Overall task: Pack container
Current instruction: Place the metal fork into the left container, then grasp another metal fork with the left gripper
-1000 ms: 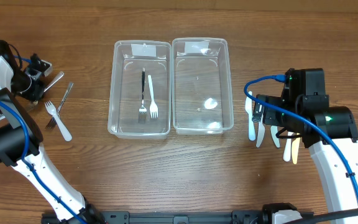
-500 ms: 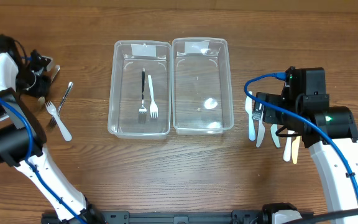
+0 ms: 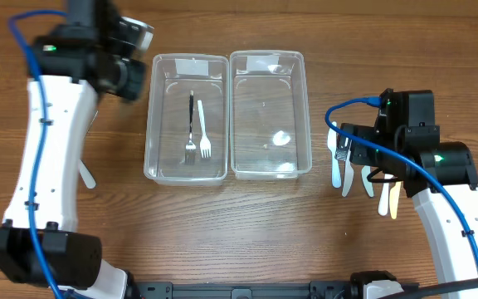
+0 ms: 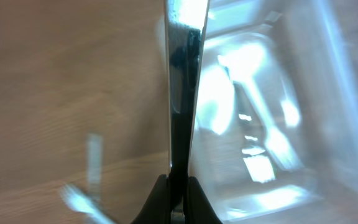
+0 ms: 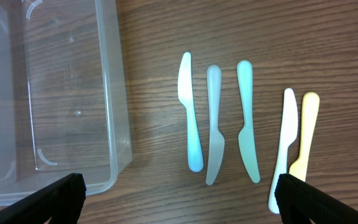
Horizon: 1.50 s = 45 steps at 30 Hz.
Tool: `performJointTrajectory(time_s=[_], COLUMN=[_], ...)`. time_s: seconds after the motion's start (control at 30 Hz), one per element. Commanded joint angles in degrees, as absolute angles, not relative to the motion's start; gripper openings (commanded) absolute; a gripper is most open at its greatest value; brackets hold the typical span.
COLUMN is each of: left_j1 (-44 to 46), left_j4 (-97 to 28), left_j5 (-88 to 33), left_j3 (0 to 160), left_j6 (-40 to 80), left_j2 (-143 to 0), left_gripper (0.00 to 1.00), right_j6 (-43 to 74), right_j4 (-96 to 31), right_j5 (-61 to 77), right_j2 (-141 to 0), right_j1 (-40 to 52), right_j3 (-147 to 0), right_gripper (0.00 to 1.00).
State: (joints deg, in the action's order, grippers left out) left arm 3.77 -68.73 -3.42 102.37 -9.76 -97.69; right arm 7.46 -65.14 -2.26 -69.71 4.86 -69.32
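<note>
The clear container beside the silver metal utensil already holds utensils, so I will move my left gripper over that container before I lower the utensil toward the forks.
My left gripper is shut on a silver metal utensil and holds it above the table, just left of the left clear container. In the left wrist view the jaws pinch the handle; the picture is blurred and I cannot tell which kind of utensil it is. The left container holds a black-handled fork and a white fork. The right clear container looks empty. My right gripper is open and empty, hovering over several plastic knives.
The knives lie in a row on the table right of the right container. A white plastic fork lies at the left, partly hidden by my left arm.
My left arm has swung from the far left edge to the left container's back left corner, carrying the metal utensil. The right arm has not moved.
</note>
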Motion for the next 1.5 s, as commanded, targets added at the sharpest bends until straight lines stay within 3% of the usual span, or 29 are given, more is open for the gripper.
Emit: performJointTrajectory(time_s=[0.0,0.2,0.5,0.53,0.6,0.67,0.9,0.97,1.2,1.33,1.47], left_j1=[9.3,16.08,17.54,17.54,17.54,17.54,13.43,10.5,-4.25,-13.96,-21.41], left_j4=[-70.17,-68.73,-67.02,-67.0,-66.52,-66.08,-69.23,-69.32,-76.14,-78.83,-72.42], left_j5=[-3.7,-3.68,-3.64,-3.64,-3.66,-3.68,-2.76,-2.37,4.99,6.0,4.82], left_j3=[102.21,101.34,101.34,101.34,101.41,101.43,104.49,104.49,104.25,101.65,91.59], left_j6=[8.14,19.18,19.66,19.42,19.27,19.25,16.93,16.93,16.69,16.73,16.91], left_j2=[-99.24,-108.12,-123.15,-123.26,-123.15,-123.02,-114.34,-107.9,-89.52,-88.82,-88.82], left_gripper=[0.04,0.04,0.07,0.18,0.28,0.5,0.75,1.0,1.0,1.0,1.0], right_j6=[7.29,7.42,7.44,7.44,7.42,7.42,7.42,7.42,7.42,7.42,7.42], right_j4=[-65.01,-65.06,-65.32,-65.3,-65.32,-65.34,-65.98,-65.93,-65.91,-65.93,-66.35], right_j5=[-1.78,-1.19,-1.19,-1.19,-1.19,-1.19,-1.21,-1.21,-1.21,-1.19,-1.19], right_j2=[-69.67,-69.67,-69.67,-69.67,-69.67,-69.67,-69.67,-69.67,-69.67,-69.67,-69.67], right_j1=[4.75,4.75,4.75,4.75,4.75,4.75,4.75,4.75,4.75,4.75,4.75], right_j3=[-70.96,-70.96,-70.96,-70.96,-70.96,-70.96,-70.96,-70.96,-70.96,-70.96,-70.96], right_gripper=[1.0,1.0,1.0,1.0,1.0,1.0,1.0,1.0,1.0,1.0,1.0])
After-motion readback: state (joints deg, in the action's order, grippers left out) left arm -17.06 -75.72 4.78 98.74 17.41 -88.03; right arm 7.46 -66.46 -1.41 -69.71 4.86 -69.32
